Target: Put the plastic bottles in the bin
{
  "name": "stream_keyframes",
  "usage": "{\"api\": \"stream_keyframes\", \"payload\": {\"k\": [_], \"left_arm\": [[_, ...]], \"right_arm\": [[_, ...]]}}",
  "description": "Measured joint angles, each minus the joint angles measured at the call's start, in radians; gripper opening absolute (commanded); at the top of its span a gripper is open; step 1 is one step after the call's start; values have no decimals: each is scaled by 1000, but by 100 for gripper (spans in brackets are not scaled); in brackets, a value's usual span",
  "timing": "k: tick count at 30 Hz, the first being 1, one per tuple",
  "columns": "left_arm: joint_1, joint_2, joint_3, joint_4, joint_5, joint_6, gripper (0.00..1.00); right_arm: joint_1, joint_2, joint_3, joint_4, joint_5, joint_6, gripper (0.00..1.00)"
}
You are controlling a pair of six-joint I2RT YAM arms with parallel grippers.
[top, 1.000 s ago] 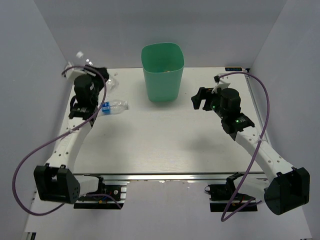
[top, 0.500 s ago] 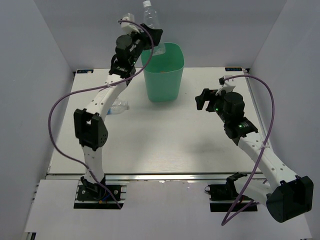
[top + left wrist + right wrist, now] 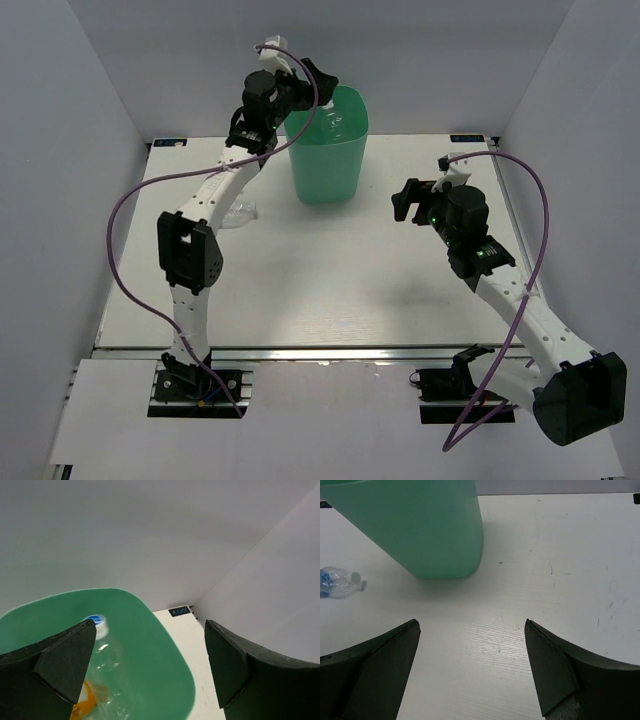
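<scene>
I should move my left gripper back, to the left in the top view and down onto the blue-labelled bottle (image 3: 238, 212), because one bottle is outside the bin (image 3: 325, 160).
The mint-green bin (image 3: 325, 160) stands at the back middle of the table. My left gripper (image 3: 318, 84) hangs open above its left rim, holding nothing. In the left wrist view, the gripper (image 3: 150, 632) looks down into the bin (image 3: 165, 680), where a clear plastic bottle (image 3: 102, 655) with a blue cap lies beside something orange (image 3: 85, 706). Another plastic bottle (image 3: 243, 211) with a blue label lies on the table left of the bin, partly behind my left arm; it also shows in the right wrist view (image 3: 337, 580). My right gripper (image 3: 403, 200) is open and empty, held well above the table right of the bin (image 3: 420, 530).
White walls close in the table at the back and on both sides. A small black tag (image 3: 179, 611) sits at the table's far right corner. My left arm reaches up from its base across the table's left half.
My left arm lifted a clear bottle from the table's far left to above the bin, then its jaws opened and the bottle dropped inside. The right arm barely moved.
</scene>
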Motion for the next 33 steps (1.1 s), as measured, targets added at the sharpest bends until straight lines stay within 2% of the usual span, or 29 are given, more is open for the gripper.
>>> {"api": "stream_keyframes", "payload": {"k": [4,10,14,16,22,26,33], "left_arm": [[0,-157,-149,-24,-72,44,98],[3,-468,-477,-35,-296,70,98],[51,-618,-673,-111,-454,-16,98],[114,-653,-762,-140,-486,-87,98],[279,-636,-985,-254,-569,-274,98],[297,-587,-999,-310,-593,-365,98],[339,-507,-1014,-285,-607,-504,98]], "right_arm": [[0,0,0,0,0,-3,89],[0,2,-1,0,0,-14,89],[0,4,-1,0,3,-22,89],[-1,4,-1,0,11,-24,89],[-1,26,-1,0,45,-31,89],[-3,45,-1,-3,64,-38,89],[-6,70,-1,-33,87,-46,89]]}}
